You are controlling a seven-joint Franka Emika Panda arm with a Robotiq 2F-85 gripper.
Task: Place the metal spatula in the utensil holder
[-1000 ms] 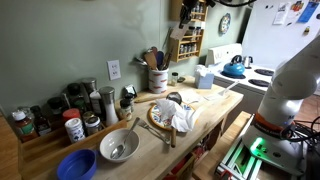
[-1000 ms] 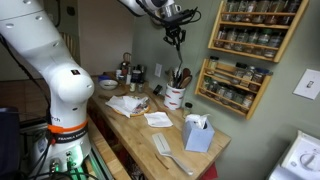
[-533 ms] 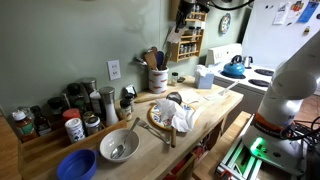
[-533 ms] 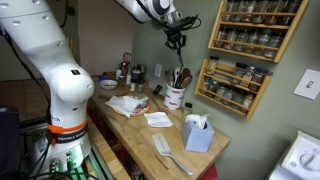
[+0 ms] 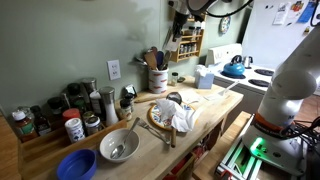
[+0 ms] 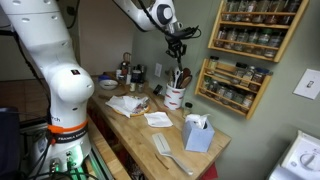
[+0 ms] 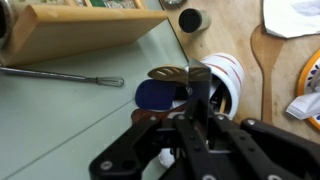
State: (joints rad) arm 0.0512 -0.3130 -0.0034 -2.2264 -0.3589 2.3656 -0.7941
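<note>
The gripper, already over the white utensil holder's opening, lowers next and brings the metal spatula down among the wooden utensils, as the spatula's tip still hangs above the holder's rim.
My gripper [image 6: 178, 36] hangs high over the back of the wooden counter, shut on the metal spatula [image 6: 180, 52], which points down from the jaws. The white utensil holder [image 6: 175, 97] stands below it against the wall, with several wooden utensils in it. In an exterior view the gripper [image 5: 176, 22] is above and slightly to the side of the holder [image 5: 158, 79]. In the wrist view my gripper [image 7: 197, 128] grips the dark spatula shaft [image 7: 201, 92], with the holder [image 7: 226, 76] right beneath it. The spatula tip is still above the rim.
Spice racks [image 6: 243, 38] hang on the wall beside the holder. On the counter are a tissue box [image 6: 198, 133], a plate with a cloth [image 5: 172, 117], bowls [image 5: 119, 146], and jars [image 5: 72, 125]. A stove with a kettle [image 5: 236, 68] stands beyond.
My gripper has come down and a little sideways with the spatula, closer to the utensil holder. Nothing on the counter has moved.
</note>
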